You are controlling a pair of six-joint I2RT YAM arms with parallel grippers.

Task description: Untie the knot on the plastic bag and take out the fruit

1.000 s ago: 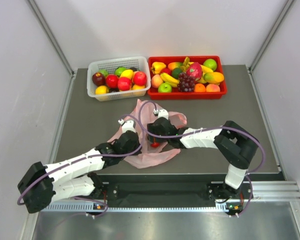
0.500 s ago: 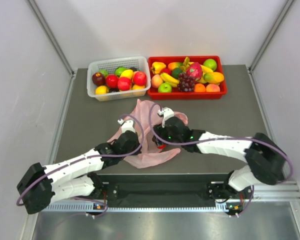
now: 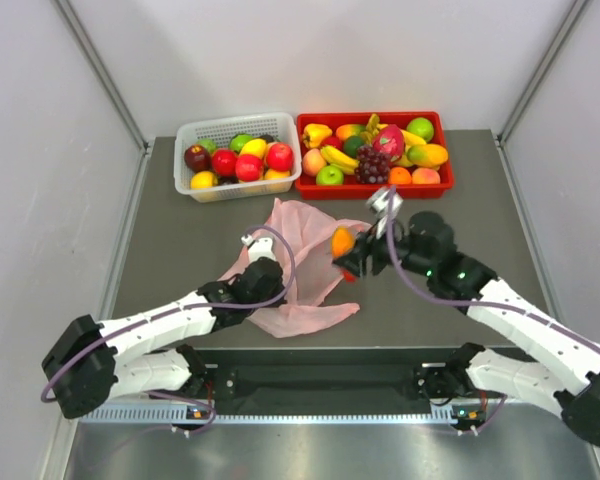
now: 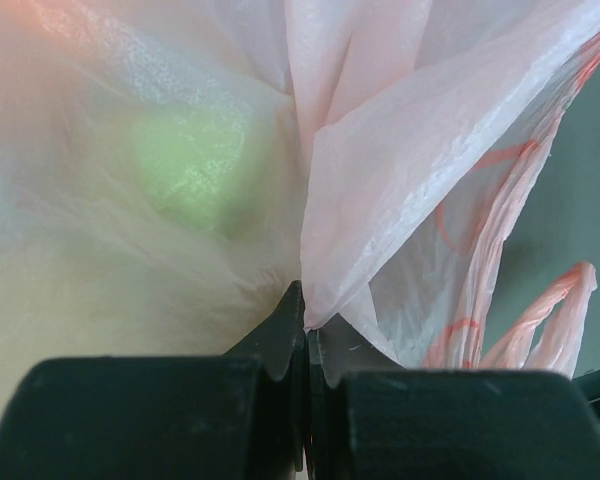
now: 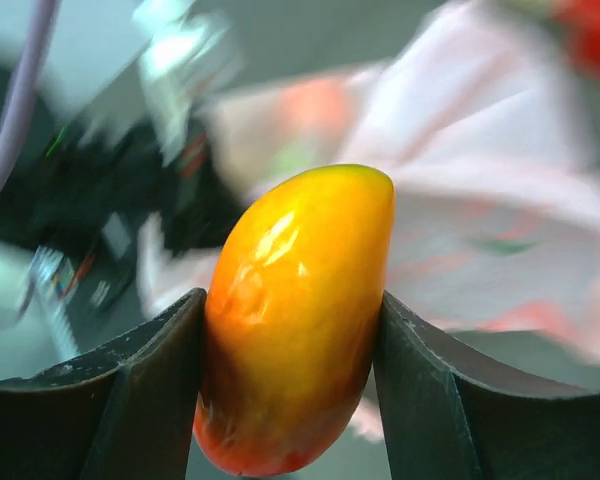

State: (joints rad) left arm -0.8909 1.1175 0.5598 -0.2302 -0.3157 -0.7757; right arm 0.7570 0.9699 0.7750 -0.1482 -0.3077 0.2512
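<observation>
I will next carry the mango-shaped fruit outward with my right gripper, past the grapes and onto the fruit heaped in the red tray.
The pink plastic bag (image 3: 298, 262) lies crumpled at the table's middle front. My left gripper (image 3: 267, 272) is shut on a fold of the bag (image 4: 380, 200), its jaws pinching the thin film; a green shape (image 4: 192, 165) shows through the plastic. My right gripper (image 3: 346, 254) is shut on an orange-yellow mango-shaped fruit (image 3: 342, 242), held just right of the bag and above the table; it fills the right wrist view (image 5: 295, 310) between both fingers. The knot does not show.
A white basket (image 3: 188, 136) of fruit stands at the back left, and a red tray (image 3: 444, 176) of fruit beside it at the back right. Grey walls close both sides. The table's front edge lies just below the bag.
My right gripper has pulled back out of the bag to the right and upward, carrying the orange-yellow fruit. My left gripper has stayed on the bag.
</observation>
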